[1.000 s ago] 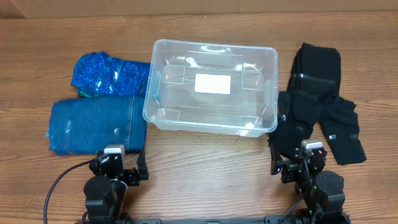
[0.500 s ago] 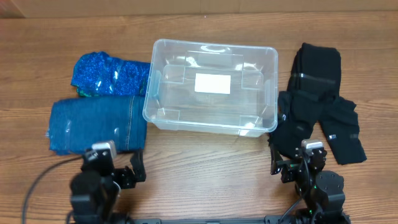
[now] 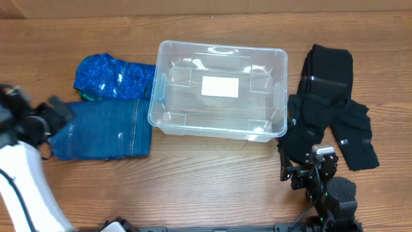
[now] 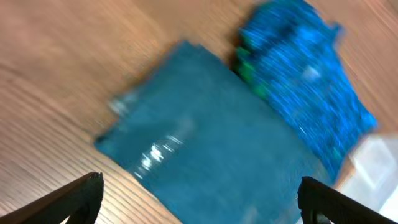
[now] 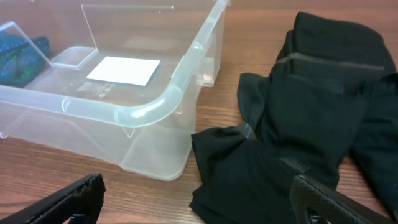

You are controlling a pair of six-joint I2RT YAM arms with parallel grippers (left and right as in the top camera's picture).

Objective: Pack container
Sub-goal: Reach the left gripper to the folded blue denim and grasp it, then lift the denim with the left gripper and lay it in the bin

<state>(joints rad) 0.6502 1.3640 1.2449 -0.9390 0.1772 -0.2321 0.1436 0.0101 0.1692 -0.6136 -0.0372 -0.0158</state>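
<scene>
I should next lower my left gripper beside the end of the jeans farthest from the container, tilting it level to close on the jeans, because that end is below it.
The clear plastic container [image 3: 219, 90] stands empty at the table's middle, a white label on its base; it also shows in the right wrist view [image 5: 118, 93]. Folded blue jeans [image 3: 103, 129] lie to its left, a sparkly blue garment [image 3: 114, 78] behind them. Black clothes [image 3: 328, 116] lie to its right. My left gripper [image 3: 55, 116] is open, raised over the left end of the jeans [image 4: 211, 143]. My right gripper [image 3: 302, 169] is open and empty near the front edge, beside the black clothes [image 5: 298, 130].
The sparkly garment [image 4: 305, 74] shows at the upper right of the left wrist view. The left arm's white body [image 3: 26, 187] stretches over the front left of the wooden table [image 3: 212, 174]. A wall runs along the table's back.
My left arm has swung from its rest spot at the front out to the left and up, and now hovers over the jeans. The right arm has not moved.
</scene>
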